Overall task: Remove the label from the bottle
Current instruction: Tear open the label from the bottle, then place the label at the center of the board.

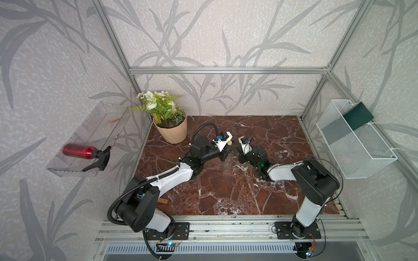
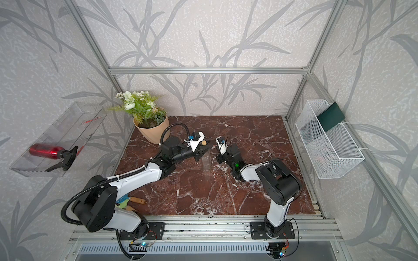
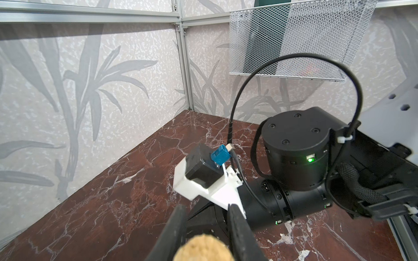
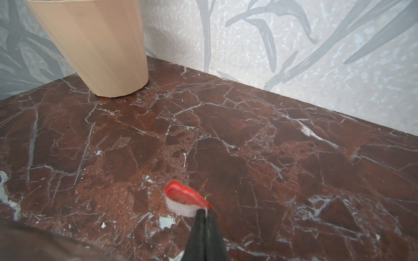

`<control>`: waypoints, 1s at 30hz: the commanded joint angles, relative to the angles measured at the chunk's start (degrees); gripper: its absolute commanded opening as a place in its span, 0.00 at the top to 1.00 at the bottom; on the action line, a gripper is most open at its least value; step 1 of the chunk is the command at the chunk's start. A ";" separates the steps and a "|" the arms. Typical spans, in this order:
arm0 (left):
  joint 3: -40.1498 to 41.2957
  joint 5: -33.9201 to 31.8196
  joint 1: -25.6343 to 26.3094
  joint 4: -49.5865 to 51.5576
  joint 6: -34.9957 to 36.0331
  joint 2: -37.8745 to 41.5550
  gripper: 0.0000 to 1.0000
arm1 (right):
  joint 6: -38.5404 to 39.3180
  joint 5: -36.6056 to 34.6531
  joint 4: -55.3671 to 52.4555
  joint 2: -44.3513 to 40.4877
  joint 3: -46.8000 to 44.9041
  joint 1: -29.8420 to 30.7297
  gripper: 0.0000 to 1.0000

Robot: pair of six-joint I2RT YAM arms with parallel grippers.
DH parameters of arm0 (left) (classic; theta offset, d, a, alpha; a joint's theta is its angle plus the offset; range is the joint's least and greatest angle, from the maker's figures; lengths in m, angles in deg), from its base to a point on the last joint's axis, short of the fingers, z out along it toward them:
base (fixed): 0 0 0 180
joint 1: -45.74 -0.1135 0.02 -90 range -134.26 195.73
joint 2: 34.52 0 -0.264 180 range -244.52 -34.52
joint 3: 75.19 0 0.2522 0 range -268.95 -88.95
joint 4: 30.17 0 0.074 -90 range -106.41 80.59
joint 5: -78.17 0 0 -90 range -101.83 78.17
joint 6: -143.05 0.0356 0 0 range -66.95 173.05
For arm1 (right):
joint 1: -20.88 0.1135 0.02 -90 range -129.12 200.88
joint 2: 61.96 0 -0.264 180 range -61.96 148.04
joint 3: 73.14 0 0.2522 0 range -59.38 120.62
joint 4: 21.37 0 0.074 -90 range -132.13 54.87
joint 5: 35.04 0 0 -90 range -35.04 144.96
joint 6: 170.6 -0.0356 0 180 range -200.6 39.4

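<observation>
My right gripper, tilting downward, lowers away from the bottle toward the bare marble next and releases the label (image 4: pixel 181 198) there, since it is already peeled off.
The clear bottle (image 1: pixel 228 161) with its tan cork (image 1: pixel 230 142) stands upright mid-table in both top views. My left gripper (image 1: pixel 234 148) is shut on its neck. The left wrist view shows the cork (image 3: pixel 203 248) between the two black fingers (image 3: pixel 176 226), and the neck under it is hidden. The label (image 4: pixel 181 198), a curled red-and-white scrap, is off the bottle. My right gripper (image 4: pixel 205 211) holds it pinched above the marble, just right of the bottle (image 2: pixel 207 162).
A beige flower pot (image 1: pixel 172 132) stands at the back left of the marble table (image 1: pixel 226 194). The left wall carries a clear tray with a red spray bottle (image 1: pixel 78 150). A white mesh basket (image 1: pixel 352 144) hangs on the right wall. Wooden-handled tools (image 2: pixel 136 200) lie under my left arm.
</observation>
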 commanded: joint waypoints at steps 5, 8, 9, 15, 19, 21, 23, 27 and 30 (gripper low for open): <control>8.58 2.29 1.15 29.79 -0.11 -8.16 1.00 | -0.12 -0.22 0.82 1.60 2.06 -0.41 1.00; 8.62 2.11 1.15 29.85 -0.19 -8.10 1.00 | -0.21 -1.29 -1.05 1.54 2.34 -0.98 1.00; 8.58 1.92 1.09 29.80 -0.35 -7.99 1.00 | -0.23 -1.95 -1.72 1.34 2.26 -1.19 1.00; 7.62 2.72 1.03 30.51 -1.03 -8.54 1.00 | -4.32 -4.26 -13.26 -0.34 4.33 -4.34 1.00; 7.36 2.47 0.94 30.44 -1.31 -8.61 1.00 | -7.73 -3.31 -23.83 -1.51 7.26 -6.59 1.00; 7.27 2.36 0.81 30.51 -1.46 -8.58 1.00 | -9.06 -2.63 -26.41 -1.85 7.59 -7.17 1.00; 7.09 2.51 0.82 30.68 -1.51 -8.71 1.00 | -10.69 -2.15 -29.37 -1.83 8.26 -7.73 1.00; 6.92 2.47 0.83 30.60 -1.54 -8.67 1.00 | -13.03 0.06 -34.30 -1.13 9.69 -9.40 1.00; 6.82 2.38 0.86 30.69 -1.60 -8.61 1.00 | -14.49 2.75 -36.74 -0.40 10.76 -11.13 0.95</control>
